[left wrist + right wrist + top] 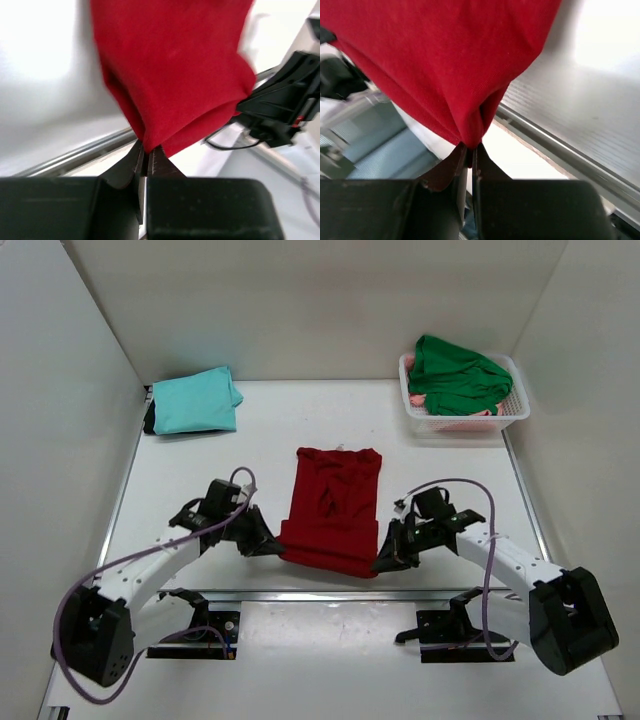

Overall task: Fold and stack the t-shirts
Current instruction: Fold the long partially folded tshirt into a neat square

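Observation:
The robot's right gripper will next carry the lifted near corner outward to the shirt's far corner toward the basket and let go of it there, folding the length in half.
The dark red t-shirt (pixel 335 505) lies lengthwise in the middle of the table, its near edge lifted. My left gripper (pixel 276 544) is shut on the shirt's near left corner, and my right gripper (pixel 381 562) is shut on the near right corner. In the left wrist view the red cloth (pixel 175 75) bunches into the closed gripper (pixel 148 148). In the right wrist view the red cloth (pixel 445 65) gathers into the closed gripper (pixel 471 146). A light teal t-shirt (pixel 195 400) lies folded at the far left. A bright green t-shirt (pixel 455 375) sits piled in the basket.
The white lattice basket (pixel 515 412) stands at the far right with pink cloth under the green shirt. White walls close in the table on three sides. A metal rail (pixel 330 593) runs along the near edge by the arm bases.

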You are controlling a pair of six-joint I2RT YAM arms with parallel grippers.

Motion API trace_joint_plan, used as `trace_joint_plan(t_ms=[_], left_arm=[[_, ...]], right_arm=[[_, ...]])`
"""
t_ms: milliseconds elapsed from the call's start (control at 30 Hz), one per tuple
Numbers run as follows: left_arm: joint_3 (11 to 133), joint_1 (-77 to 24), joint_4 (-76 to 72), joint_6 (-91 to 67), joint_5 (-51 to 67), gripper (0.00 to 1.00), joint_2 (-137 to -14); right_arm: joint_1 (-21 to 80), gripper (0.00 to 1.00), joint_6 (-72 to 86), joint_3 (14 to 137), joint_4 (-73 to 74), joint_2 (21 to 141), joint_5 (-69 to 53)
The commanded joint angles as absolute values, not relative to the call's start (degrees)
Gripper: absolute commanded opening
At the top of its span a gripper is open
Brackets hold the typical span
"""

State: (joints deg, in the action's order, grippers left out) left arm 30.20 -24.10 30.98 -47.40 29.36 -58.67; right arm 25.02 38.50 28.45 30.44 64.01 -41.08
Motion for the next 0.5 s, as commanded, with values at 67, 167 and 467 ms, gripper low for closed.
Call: trace_joint_plan(t_ms=[67,167,467], left_arm=[[47.4,-20.4,28.8,-44.7,29.9,0.00,-72.0],[57.6,-17.7,25.9,-43.8,30.3,0.00,-82.8],[86.5,-11.2,16.7,-46.7,36.0,0.82,-113.9]], right_arm=[[14.5,0.00,31.5,39.4,38.1,69.5,-43.2],[10.3,0.00,29.3,49.9,38.3,77.9,-42.8],[4.2,0.34,32.9,81.5,31.1,106.5,-32.2]])
